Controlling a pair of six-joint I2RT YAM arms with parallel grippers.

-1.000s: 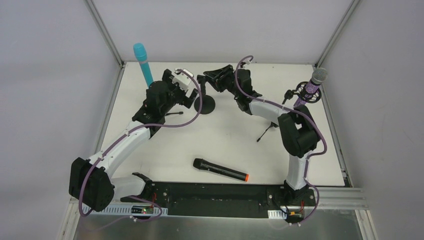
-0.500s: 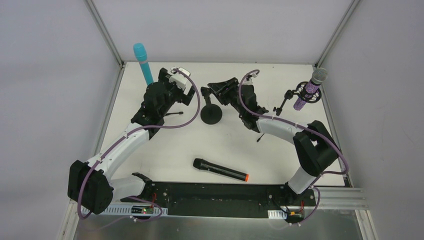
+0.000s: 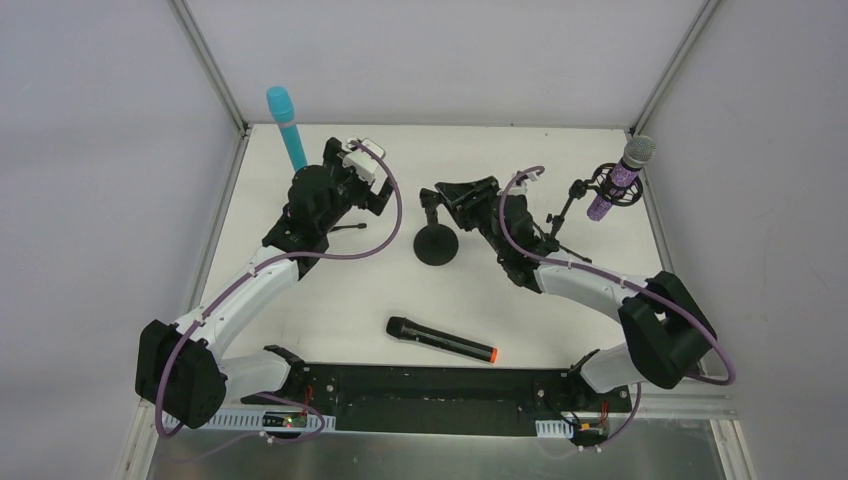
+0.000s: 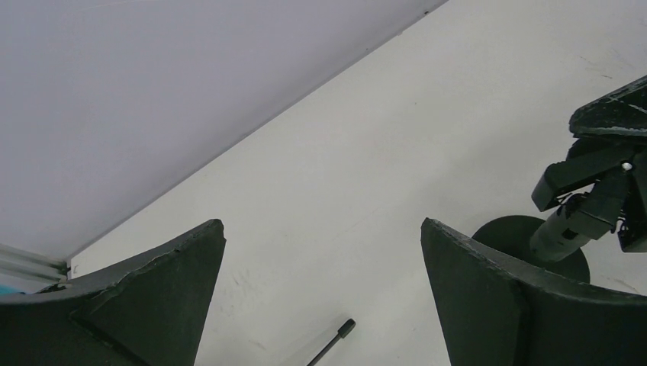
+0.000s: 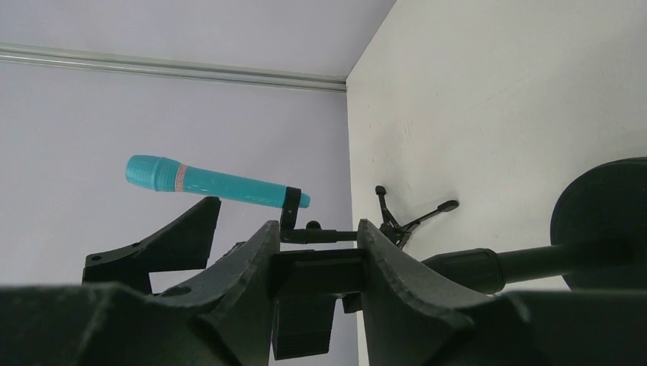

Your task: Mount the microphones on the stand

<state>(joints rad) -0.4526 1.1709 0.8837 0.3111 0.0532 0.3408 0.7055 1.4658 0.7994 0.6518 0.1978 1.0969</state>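
Observation:
I should next draw my right gripper back with the stand, over the bare tabletop toward the black microphone, and let go of the clip (image 5: 317, 274), because the round base stands flat.
The black microphone (image 3: 440, 340) with an orange end ring lies on the table near the front. The turquoise microphone (image 3: 284, 126) stands clipped in a tripod stand at the back left and shows in the right wrist view (image 5: 214, 181). The purple microphone (image 3: 624, 176) sits in a stand at the back right. My right gripper (image 3: 447, 192) (image 5: 314, 229) is shut on the clip (image 5: 317, 274) of a round-base stand (image 3: 437, 246). My left gripper (image 3: 378, 197) (image 4: 322, 252) is open and empty, left of that stand.
The round stand base (image 4: 564, 255) (image 5: 603, 206) sits mid-table. Tripod legs (image 4: 334, 341) (image 5: 416, 217) of the turquoise microphone's stand spread on the table under my left arm. White walls and a metal frame (image 3: 210, 60) close in the back and sides.
My right arm has pulled the round-base stand rightward and toward the front, still gripping its clip. My left gripper drew back slightly to the left.

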